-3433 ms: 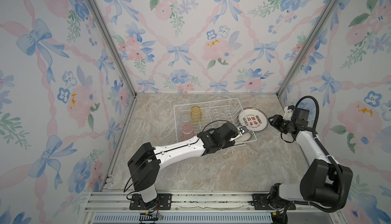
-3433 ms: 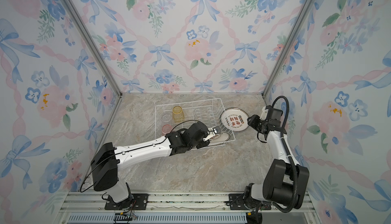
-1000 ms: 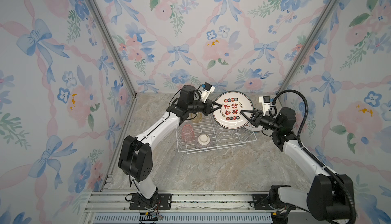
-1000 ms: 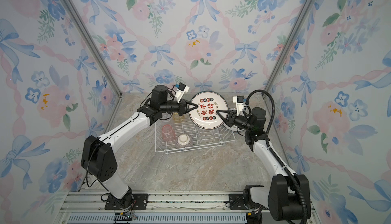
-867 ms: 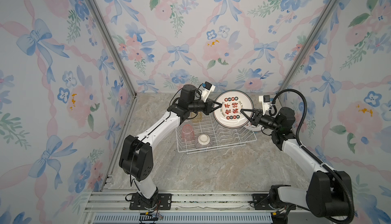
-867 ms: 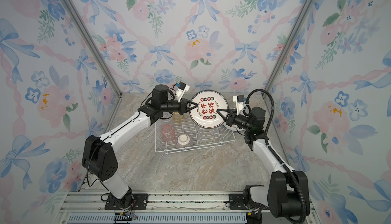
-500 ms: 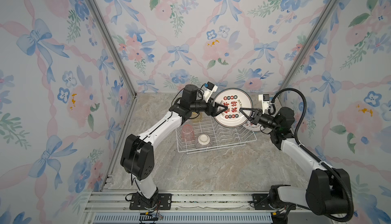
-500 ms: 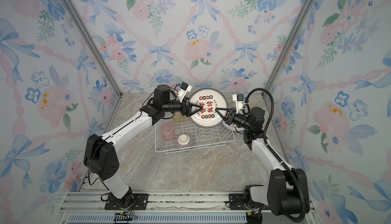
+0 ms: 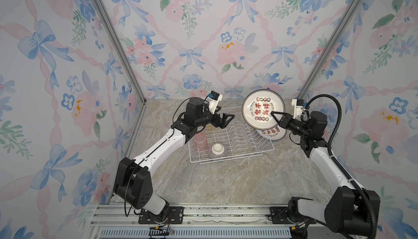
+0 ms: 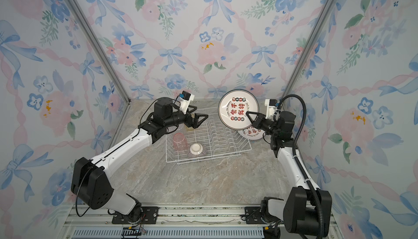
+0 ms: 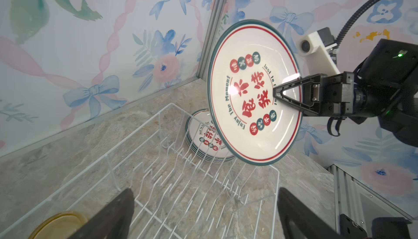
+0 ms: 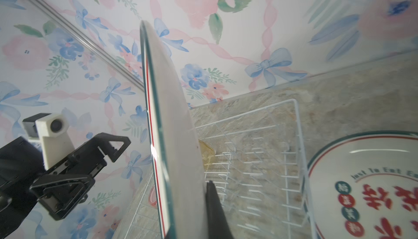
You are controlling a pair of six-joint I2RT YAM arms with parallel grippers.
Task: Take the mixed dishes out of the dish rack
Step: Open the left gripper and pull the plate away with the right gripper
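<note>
The robot's right gripper needs to lower the printed plate [image 9: 262, 109], tilt it flat and release it onto the stack of matching plates, since those already lie flat beside the rack.
A white printed plate [image 9: 262, 109] [image 10: 237, 110] stands on edge in the air over the right end of the white wire dish rack [image 9: 267, 146] [image 10: 246, 147]. My right gripper [image 9: 272, 114] [image 11: 277, 93] is shut on its right rim; one finger [image 12: 210, 188] presses the plate's back. My left gripper [image 9: 226, 113] [image 11: 204, 195] hangs open and empty over the rack's back left, apart from the plate. In the rack stand a pink tumbler [image 9: 200, 141], an upturned striped bowl [image 9: 217, 150] and a yellow tumbler [image 11: 61, 222].
A stack of matching plates [image 9: 271, 134] [image 11: 203, 136] lies flat on the marble table just right of the rack, below the held plate. Floral walls close in the back and both sides. The rack's prong row [image 11: 192, 165] holds nothing.
My left gripper has opened, let go of the plate and drawn back to the left. The right gripper now holds the plate alone, a little further right.
</note>
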